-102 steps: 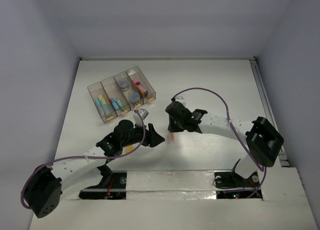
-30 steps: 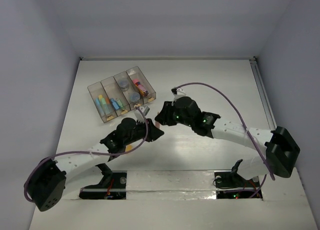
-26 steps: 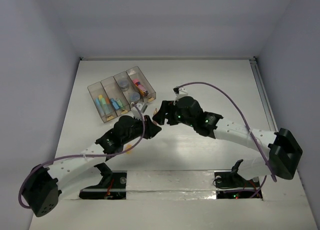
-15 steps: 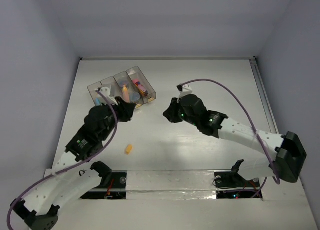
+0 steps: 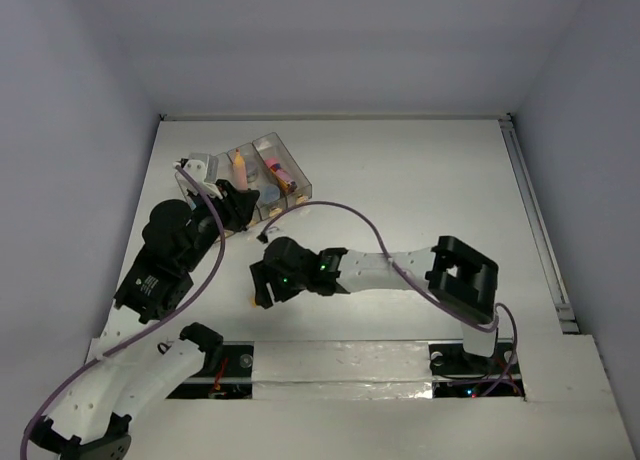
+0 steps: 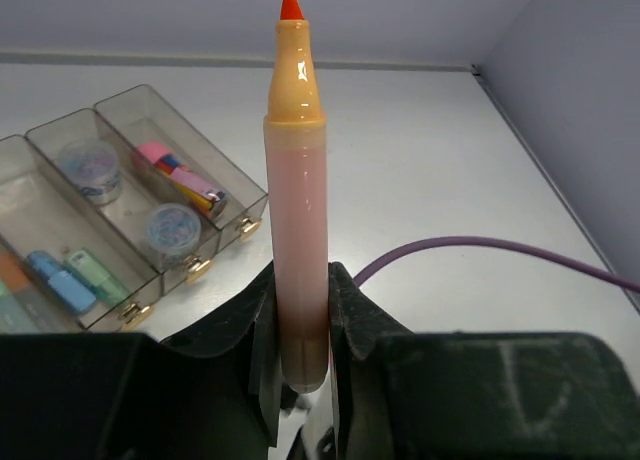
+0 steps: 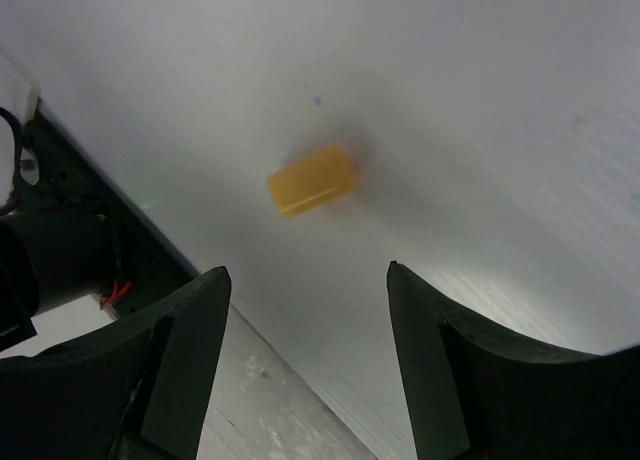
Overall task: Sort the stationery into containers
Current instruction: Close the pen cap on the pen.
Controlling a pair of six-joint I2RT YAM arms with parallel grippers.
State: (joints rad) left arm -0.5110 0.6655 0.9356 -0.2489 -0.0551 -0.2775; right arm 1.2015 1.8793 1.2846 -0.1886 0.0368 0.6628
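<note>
My right gripper should next go down and to the left in the top view, turning its open fingers astride the cap (image 5: 254,301) (image 7: 312,181), since the cap lies slanted across them.
My left gripper (image 6: 300,315) is shut on an orange marker (image 6: 297,200) that stands upright between its fingers, uncapped red tip up. In the top view this marker (image 5: 239,166) hangs over the clear divided tray (image 5: 298,183), with the left gripper (image 5: 235,190) just below it. The tray (image 6: 232,176) holds two grey pots (image 6: 88,166) (image 6: 168,223), pink pieces (image 6: 182,176) and blue and green pieces (image 6: 80,278). My right gripper (image 7: 303,272) stands open above a small yellow-orange cap (image 7: 311,181) lying on the table, touching nothing. Seen from above, the right gripper (image 5: 262,288) is near the front edge.
A purple cable (image 5: 330,208) arcs over the table from the right arm, also seen as cable (image 6: 480,248). The table's front edge strip (image 7: 270,400) and the dark left arm base (image 7: 60,250) lie close beside the right fingers.
The left arm has lifted the orange marker up and back to the tray. The right arm has swung left and forward over the yellow cap, and its jaws have opened.
</note>
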